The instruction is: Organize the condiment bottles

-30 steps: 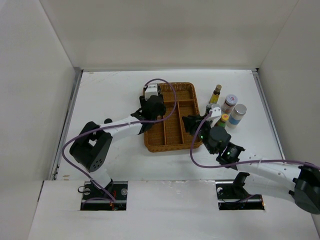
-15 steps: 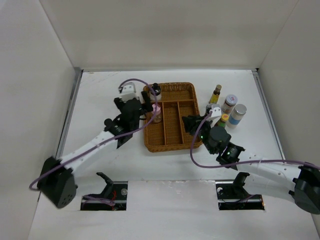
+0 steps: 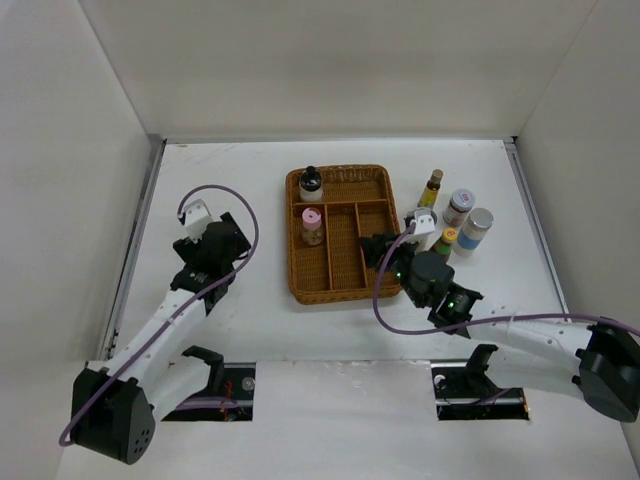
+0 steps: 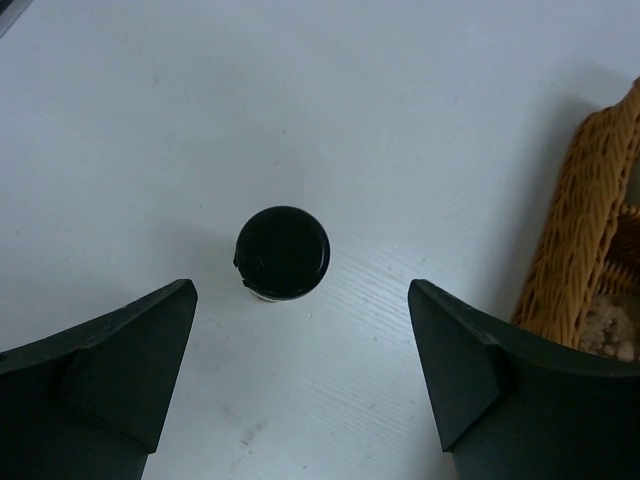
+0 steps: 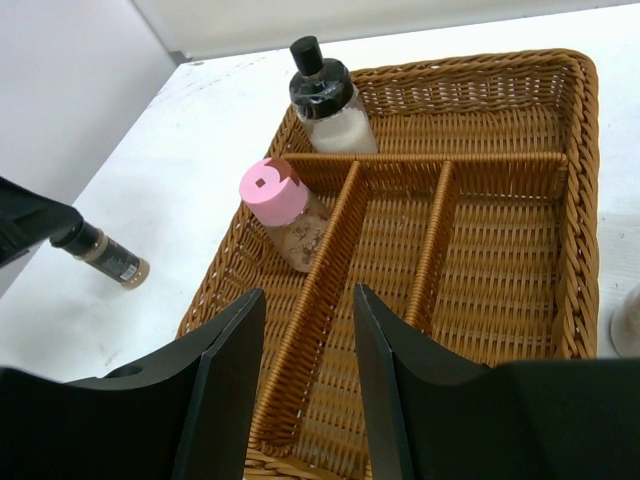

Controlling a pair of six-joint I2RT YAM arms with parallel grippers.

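I need to lower my left gripper slightly outward and close it on the black cap [image 4: 282, 253], which is below and just ahead of its fingers, already open wider than the cap.
The wicker tray [image 3: 345, 262] holds two condiment bottles: a black-capped bottle of white stuff [image 3: 311, 184] in its far compartment and a pink-capped bottle [image 3: 312, 225] in the left one; both also show in the right wrist view, the black-capped one [image 5: 325, 100] and the pink-capped one [image 5: 283, 205]. My left gripper [image 3: 222, 242] is open and empty over the table left of the tray, above a small black-capped bottle [image 4: 282, 252] that stands just ahead of its fingertips [image 4: 160, 330]. My right gripper [image 5: 308, 325] is partly open and empty over the tray's right compartment.
Right of the tray stand a brown-capped yellow bottle [image 3: 432, 188], a silver-lidded jar [image 3: 459, 207], a grey-capped blue-labelled bottle [image 3: 476, 229], a yellow-capped one [image 3: 448, 239] and a silver cap [image 3: 422, 215] by the right wrist. White walls enclose the table.
My left gripper has left the tray's far-left corner and swung left over the table. The black-capped white bottle now stands free in the tray. The right arm has hardly moved.
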